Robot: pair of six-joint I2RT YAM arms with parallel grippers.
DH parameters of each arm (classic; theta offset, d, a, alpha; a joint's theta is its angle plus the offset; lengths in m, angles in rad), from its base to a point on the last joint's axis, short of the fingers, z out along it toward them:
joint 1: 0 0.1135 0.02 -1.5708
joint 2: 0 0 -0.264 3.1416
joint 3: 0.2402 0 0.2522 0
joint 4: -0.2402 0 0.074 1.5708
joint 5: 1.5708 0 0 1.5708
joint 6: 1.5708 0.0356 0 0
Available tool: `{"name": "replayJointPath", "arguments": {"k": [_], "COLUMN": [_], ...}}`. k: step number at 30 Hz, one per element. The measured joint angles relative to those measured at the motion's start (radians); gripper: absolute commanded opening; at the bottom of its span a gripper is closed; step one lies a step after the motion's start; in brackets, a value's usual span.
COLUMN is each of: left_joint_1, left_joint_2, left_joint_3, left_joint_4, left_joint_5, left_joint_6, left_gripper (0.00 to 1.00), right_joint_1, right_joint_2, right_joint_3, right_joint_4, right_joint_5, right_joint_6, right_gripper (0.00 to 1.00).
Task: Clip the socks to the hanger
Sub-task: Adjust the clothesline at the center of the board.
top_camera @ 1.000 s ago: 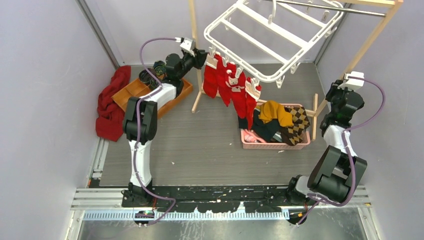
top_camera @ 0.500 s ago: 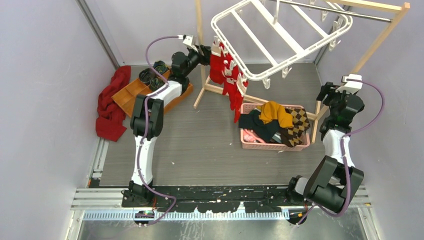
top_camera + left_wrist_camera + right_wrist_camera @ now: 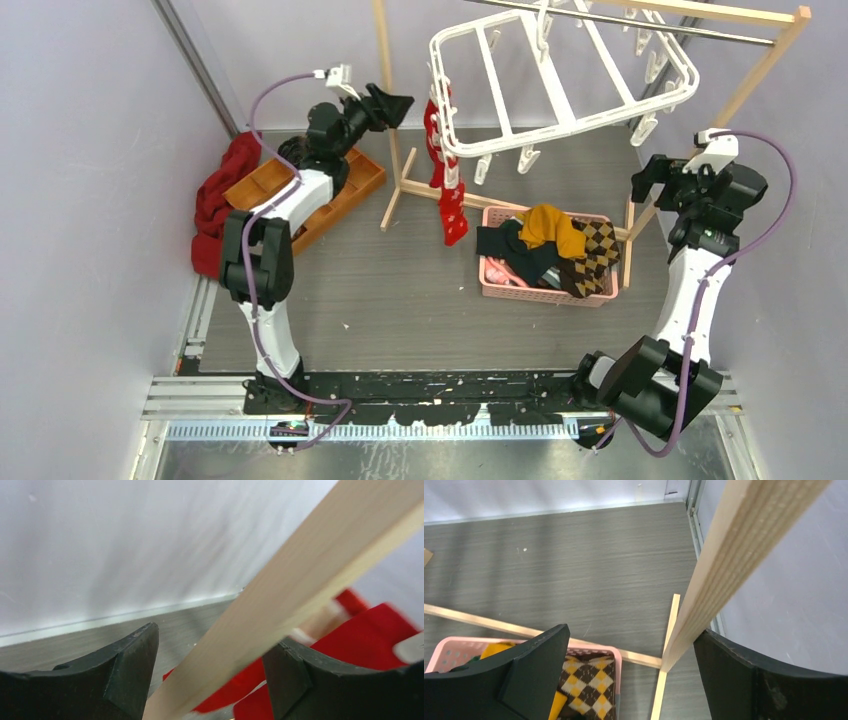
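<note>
My right gripper should next go down toward the left in the top view, onto the black sock's middle, as it still lies unclipped in the basket.
The white hanger (image 3: 560, 80) hangs tilted from the rack's metal rod (image 3: 640, 22). Red socks (image 3: 445, 170) dangle from clips on its left edge. Black, mustard (image 3: 548, 225) and argyle socks (image 3: 590, 250) lie in the pink basket (image 3: 540, 293). My left gripper (image 3: 392, 103) is open, level with the left wooden post (image 3: 385, 110). In the left wrist view that post (image 3: 300, 580) crosses between the left gripper's (image 3: 216, 637) jaws, with red socks (image 3: 370, 640) behind. My right gripper (image 3: 645, 178) is open beside the right post (image 3: 729, 570), with nothing held in the right gripper (image 3: 631, 632). The argyle sock (image 3: 589, 680) lies below it.
An orange wooden tray (image 3: 350, 185) with dark rolled bundles (image 3: 300, 152) sits at the back left, next to a red cloth (image 3: 222, 205). The rack's base rails (image 3: 499, 625) run along the floor beside the basket (image 3: 616, 655). Grey walls stand close on both sides.
Both grippers have opened. The left one let go of the left wooden post and rose. The hanger swung round, bunching the red socks. The right wrist rose.
</note>
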Motion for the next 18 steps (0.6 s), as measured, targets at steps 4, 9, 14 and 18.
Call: {"name": "replayJointPath", "arguments": {"k": [4, 9, 14, 18], "left_joint_1": [0.020, 0.030, 0.042, 0.064], "left_joint_2": [-0.076, -0.090, -0.111, -0.176], "left_joint_3": [-0.004, -0.006, -0.023, -0.056], "left_joint_4": [-0.017, -0.060, -0.198, -0.317], "left_joint_5": [0.010, 0.048, 0.088, 0.112], "left_joint_6": [-0.015, -0.035, -0.010, 0.021], "left_gripper": [0.80, 0.82, 0.85, 0.86], "right_joint_1": [-0.020, -0.033, -0.061, -0.090], "right_joint_2": [-0.027, -0.040, -0.041, -0.050], "right_joint_3": [0.028, 0.057, 0.130, 0.158], "right_joint_4": [-0.092, -0.235, -0.418, -0.551], "right_joint_5": [-0.027, -0.093, -0.146, -0.179], "right_joint_6": [-0.021, -0.068, -0.153, -0.221], "right_gripper": [1.00, 1.00, 1.00, 1.00]}}
